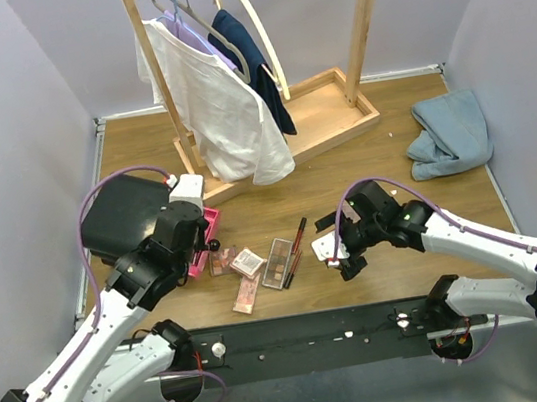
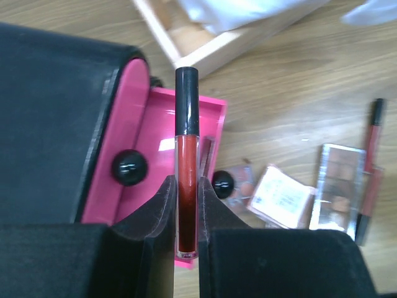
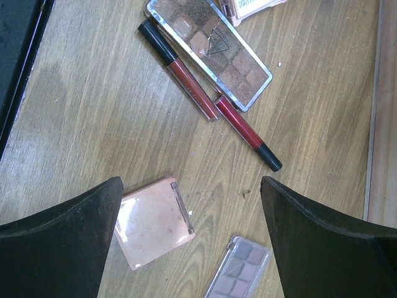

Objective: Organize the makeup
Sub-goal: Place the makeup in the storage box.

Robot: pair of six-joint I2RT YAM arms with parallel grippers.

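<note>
My left gripper holds the slim dark-red tube and needs to go down toward the bare bottom of the drawer and let the tube go. The open pink drawer (image 1: 212, 220) (image 2: 152, 136) below still shows that bottom beside a tube.
My left gripper (image 2: 187, 183) is shut on a slim dark-red tube with a black cap (image 2: 187, 112) and holds it over the open pink drawer (image 2: 152, 136) of the black case (image 2: 56, 124). In the top view this gripper (image 1: 205, 251) is at the drawer. My right gripper (image 3: 191, 186) is open and empty above a square peach compact (image 3: 154, 220) and a small pink palette (image 3: 239, 273). Beyond it lie a long brown palette (image 3: 208, 46) and two dark-red tubes (image 3: 180, 71). More compacts (image 1: 247, 262) and a small palette (image 1: 247, 295) lie at table centre. No green discs show.
A wooden clothes rack with a tray base (image 1: 327, 116) carries a white shirt and a dark garment at the back centre. A blue cloth (image 1: 451, 133) lies at the back right. The black case (image 1: 124, 217) stands at the left.
</note>
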